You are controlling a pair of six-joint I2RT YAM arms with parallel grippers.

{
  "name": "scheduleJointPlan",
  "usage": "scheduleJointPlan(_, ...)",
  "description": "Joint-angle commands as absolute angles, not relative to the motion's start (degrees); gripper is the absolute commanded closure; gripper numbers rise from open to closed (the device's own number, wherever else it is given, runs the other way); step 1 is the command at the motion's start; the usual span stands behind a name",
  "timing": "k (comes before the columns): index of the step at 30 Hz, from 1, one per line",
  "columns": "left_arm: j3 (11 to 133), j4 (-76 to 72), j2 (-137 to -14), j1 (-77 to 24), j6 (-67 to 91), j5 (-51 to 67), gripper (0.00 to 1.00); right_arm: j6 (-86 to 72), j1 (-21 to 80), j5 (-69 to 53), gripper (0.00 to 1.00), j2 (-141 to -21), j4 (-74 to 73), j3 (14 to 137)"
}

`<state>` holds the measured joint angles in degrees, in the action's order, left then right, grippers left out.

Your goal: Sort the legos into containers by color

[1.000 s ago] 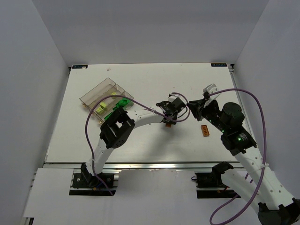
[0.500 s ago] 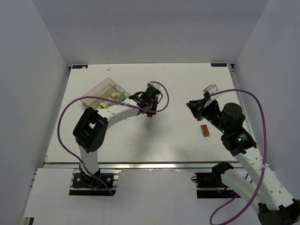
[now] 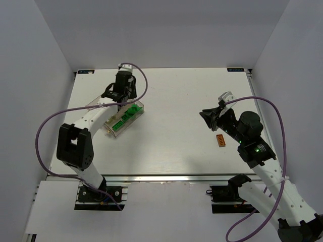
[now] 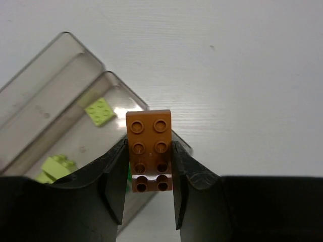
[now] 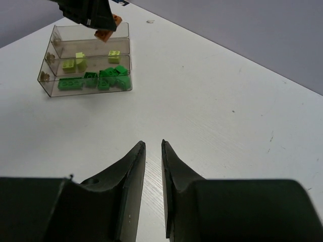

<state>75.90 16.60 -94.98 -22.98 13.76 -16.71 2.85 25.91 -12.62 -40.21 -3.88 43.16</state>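
Next, my left gripper moves outward and to the left in the top view, over the tray's far section, which stands empty beside the lime bricks.
My left gripper (image 3: pixel 122 94) is shut on an orange brick (image 4: pixel 149 146) and holds it above the clear tray (image 3: pixel 110 129), over its far end. In the left wrist view the brick sticks out between my fingers (image 4: pixel 113 171) above the tray (image 4: pixel 55 75). Lime bricks (image 4: pixel 100 111) lie in the middle compartment and green bricks (image 3: pixel 126 114) in the near-right one. The right wrist view shows the tray (image 5: pixel 55 48), the green bricks (image 5: pixel 96 80), the lime bricks (image 5: pixel 75 60) and the held orange brick (image 5: pixel 105 33). My right gripper (image 3: pixel 204 114) is empty, its jaws a narrow gap apart (image 5: pixel 152 144).
A second orange brick (image 3: pixel 220 141) lies on the white table just below and right of my right gripper, beside the arm. The left arm's purple cable loops over the table's left side (image 3: pixel 43 131). Grey walls enclose the table.
My left arm has swung from the middle of the table to the far left, carrying the orange brick to above the tray. The right arm has hardly moved.
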Motion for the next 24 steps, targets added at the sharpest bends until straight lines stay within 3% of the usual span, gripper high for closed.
scheduleJointPlan(1, 78.03, 13.36, -96.05, -18.29, 10.37, -15.66, 0.92, 2.02, 26.19, -13.80, 0.75, -39.64, -1.05, 42.80)
scheduleJointPlan(16, 89.38, 12.30, -107.22, -9.49, -4.21, -14.50, 0.89, 2.29, 26.10, -13.89, 0.74, -39.64, -1.05, 42.80)
scheduleJointPlan(24, 95.45, 17.84, -112.85, -8.53, -8.35, -16.26, 0.72, 2.37, 26.19, -13.97, 0.75, -39.81, -1.23, 43.07)
